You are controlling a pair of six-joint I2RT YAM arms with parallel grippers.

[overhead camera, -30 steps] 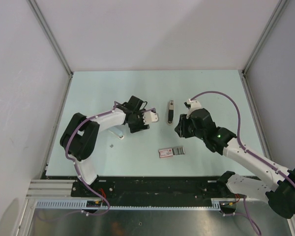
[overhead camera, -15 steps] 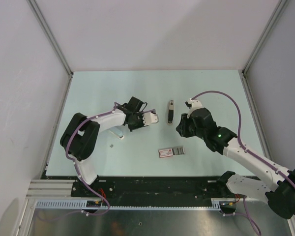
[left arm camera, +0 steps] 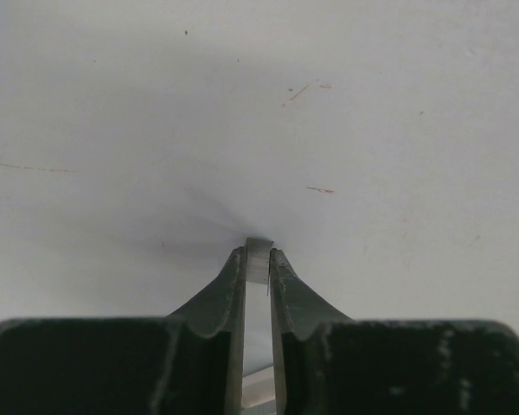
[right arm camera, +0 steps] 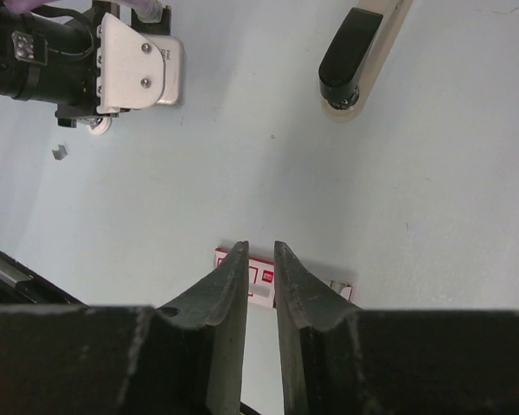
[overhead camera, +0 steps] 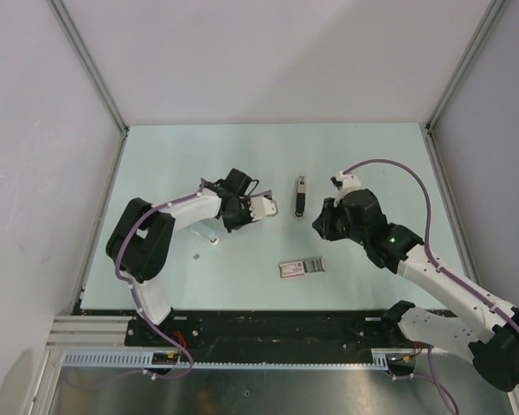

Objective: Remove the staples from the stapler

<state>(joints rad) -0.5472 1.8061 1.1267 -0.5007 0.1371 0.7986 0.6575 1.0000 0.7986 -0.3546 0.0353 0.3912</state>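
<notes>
The left gripper rises next, turns level toward the right gripper's fingers and releases the strip of staples there, because those fingers are empty.
The stapler (overhead camera: 300,197), slim and black on a pale base, lies flat on the table between the arms; the right wrist view shows it at the top (right arm camera: 355,56). My left gripper (left arm camera: 258,259) points down at the table left of the stapler, shut on a small silvery strip of staples (left arm camera: 258,252) at its tips. In the top view the left gripper (overhead camera: 242,216) is mostly hidden under its own wrist. My right gripper (right arm camera: 260,251) hovers right of the stapler, jaws a narrow gap apart with nothing between them.
A flat pink-and-grey packet (overhead camera: 302,267) lies near the front, under the right fingertips in the right wrist view (right arm camera: 264,275). A tiny grey bit (overhead camera: 196,257) sits by the left arm. A pale blue piece (overhead camera: 209,235) with a whitish end lies beside the left forearm.
The left jaws have closed from wide apart onto the staple strip. The right arm has drifted slightly to the right and its jaws have narrowed a little.
</notes>
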